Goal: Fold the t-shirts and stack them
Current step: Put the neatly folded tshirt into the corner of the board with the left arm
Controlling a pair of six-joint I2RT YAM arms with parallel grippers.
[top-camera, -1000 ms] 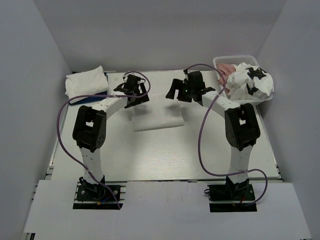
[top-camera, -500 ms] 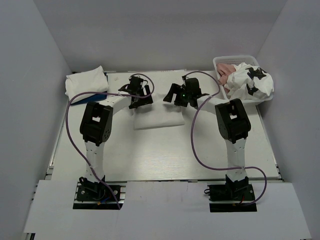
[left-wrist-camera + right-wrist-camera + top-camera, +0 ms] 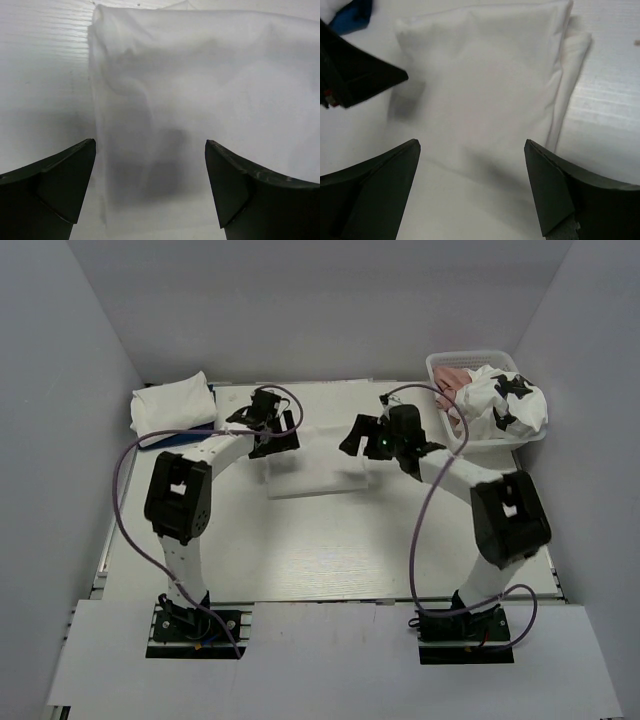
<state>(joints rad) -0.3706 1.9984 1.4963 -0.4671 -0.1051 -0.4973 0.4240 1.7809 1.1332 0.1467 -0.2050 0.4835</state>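
Note:
My left gripper should next go down onto the folded white t-shirt's edge facing the blue tee (image 3: 268, 464) (image 3: 111, 165) and close, because its open fingers are already above that edge, one on each side of it.
A folded white t-shirt (image 3: 318, 468) lies flat in the middle of the table, between my two grippers. My left gripper (image 3: 276, 436) is open and empty over the shirt's left edge; in the left wrist view the shirt (image 3: 200, 90) lies below the spread fingers (image 3: 55, 180). My right gripper (image 3: 362, 438) is open and empty over the shirt's right end, and the shirt (image 3: 485, 85) fills its wrist view. A folded white tee (image 3: 172, 403) lies on a blue one (image 3: 192, 434) at the back left. The red-printed tee is not in view.
A white lattice basket (image 3: 470, 356) at the back right holds a dusty-pink tee (image 3: 452, 378) and a white tee with black patches (image 3: 508, 405) hanging over its rim. Grey walls close in the table on three sides. The blue cloth (image 3: 355, 15) and the left gripper (image 3: 355, 75) show in the right wrist view.
My right arm's elbow has swung out to the right and its gripper has shifted slightly right and nearer. My left gripper stays over the shirt's left edge. The shirt has barely moved.

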